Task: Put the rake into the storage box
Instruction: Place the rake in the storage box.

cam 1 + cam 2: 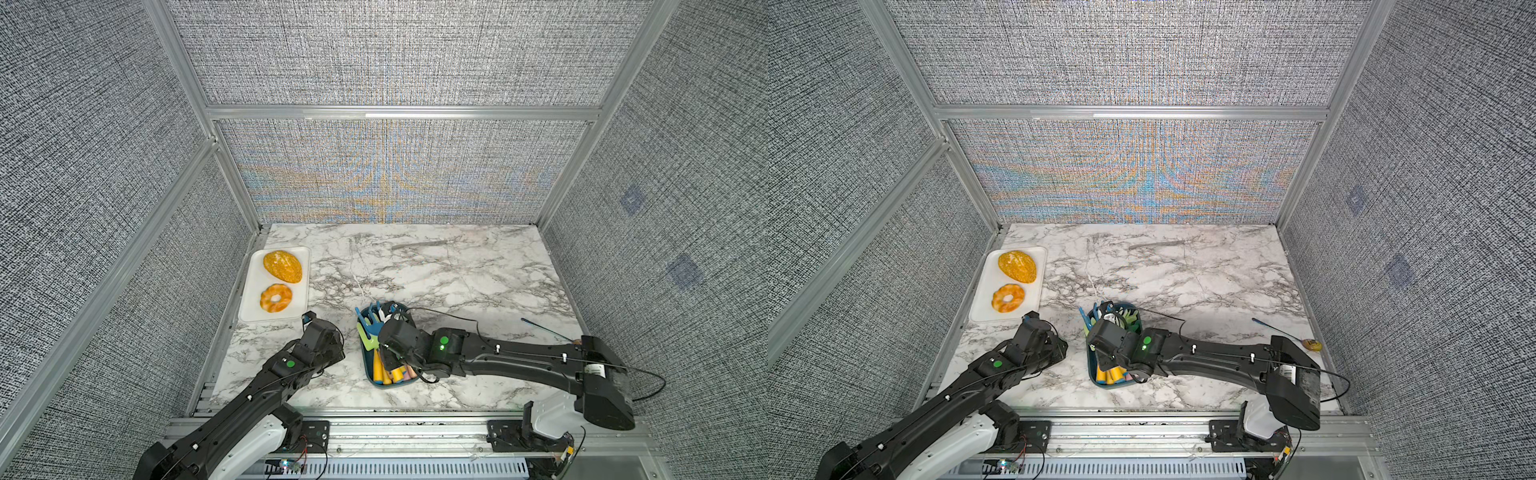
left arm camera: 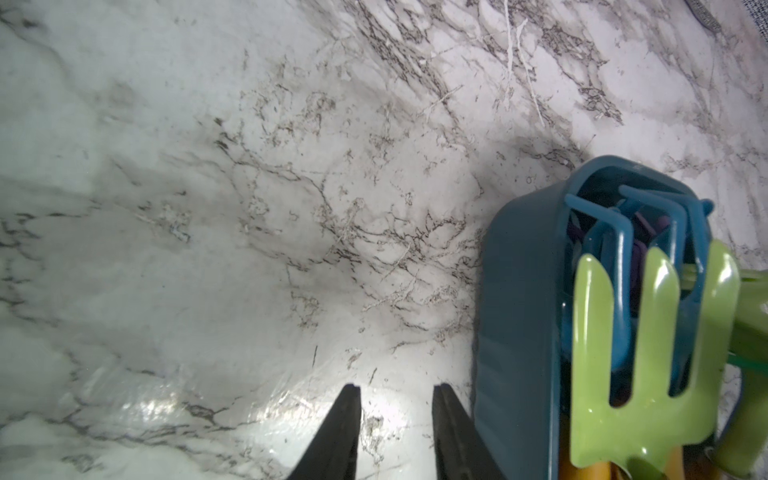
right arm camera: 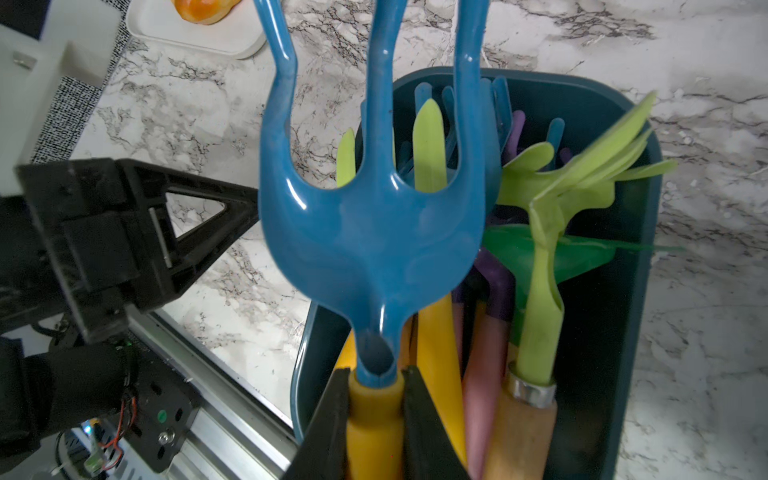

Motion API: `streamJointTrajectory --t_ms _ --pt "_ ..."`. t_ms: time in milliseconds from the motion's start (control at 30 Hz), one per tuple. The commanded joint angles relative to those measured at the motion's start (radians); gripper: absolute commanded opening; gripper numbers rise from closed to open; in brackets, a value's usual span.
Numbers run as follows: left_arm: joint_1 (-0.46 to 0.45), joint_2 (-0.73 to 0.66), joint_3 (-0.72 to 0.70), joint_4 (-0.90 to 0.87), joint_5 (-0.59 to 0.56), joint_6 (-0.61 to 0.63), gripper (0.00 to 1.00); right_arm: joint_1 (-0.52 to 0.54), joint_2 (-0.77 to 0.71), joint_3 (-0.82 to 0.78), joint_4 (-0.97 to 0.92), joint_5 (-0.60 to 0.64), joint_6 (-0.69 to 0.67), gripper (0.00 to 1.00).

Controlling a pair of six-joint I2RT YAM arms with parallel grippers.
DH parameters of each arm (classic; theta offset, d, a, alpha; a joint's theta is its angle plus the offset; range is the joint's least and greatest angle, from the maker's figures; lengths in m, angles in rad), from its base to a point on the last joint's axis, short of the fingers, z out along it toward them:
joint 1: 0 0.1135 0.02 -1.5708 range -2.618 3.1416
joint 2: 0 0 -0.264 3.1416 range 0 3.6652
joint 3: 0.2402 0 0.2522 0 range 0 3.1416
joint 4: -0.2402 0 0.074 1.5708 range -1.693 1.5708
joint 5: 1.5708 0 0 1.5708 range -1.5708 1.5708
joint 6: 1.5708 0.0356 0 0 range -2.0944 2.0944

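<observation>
My right gripper stays above the storage box point(image 3: 623, 332) next and spreads its fingers, releasing the handle onto the rakes below, as it already hangs over them.
The rake point(image 3: 374, 241) has a blue three-pronged head and a yellow handle. My right gripper point(image 3: 375, 374) is shut on the handle just below the head and holds the rake over the storage box point(image 3: 623, 332). That box is a dark teal bin point(image 1: 376, 382) near the table's front middle, and several other toy rakes fill it. The blue prongs point(image 1: 368, 318) stick out past the box's far left end. My left gripper point(image 2: 397, 388) is open with nothing between its fingers. It hangs over bare marble just left of the storage box point(image 2: 519, 311).
A flat white tray point(image 1: 253, 307) at the left edge carries a bread loaf point(image 1: 282, 266) and a donut point(image 1: 276, 298); my left gripper point(image 1: 309, 318) is close to its near corner. A thin dark stick point(image 1: 544, 328) lies at the right, and a grey strip point(image 1: 419, 245) lies at the back.
</observation>
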Motion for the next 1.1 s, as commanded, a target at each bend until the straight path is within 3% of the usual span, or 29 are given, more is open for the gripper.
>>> streamJointTrajectory --t_ms 0,167,333,567,900,1067 --pt "0.004 -0.016 -0.003 -0.019 0.002 0.015 0.36 -0.007 0.025 0.014 -0.032 0.030 0.027 0.00" --pt "0.007 -0.022 -0.003 -0.022 0.011 0.019 0.37 -0.021 0.062 0.017 -0.042 0.041 0.037 0.02" --pt "0.010 -0.013 -0.001 -0.015 0.018 0.022 0.37 -0.027 0.088 0.028 -0.051 0.042 0.033 0.23" --pt "0.010 0.009 0.000 0.010 0.038 0.022 0.37 -0.029 0.082 0.033 -0.059 0.047 0.030 0.37" --pt "0.010 0.019 0.008 0.021 0.052 0.022 0.37 -0.025 0.034 0.031 -0.040 0.034 0.019 0.39" --pt "0.010 -0.022 0.032 -0.015 0.050 0.034 0.45 -0.021 -0.050 0.006 0.024 0.005 -0.016 0.55"
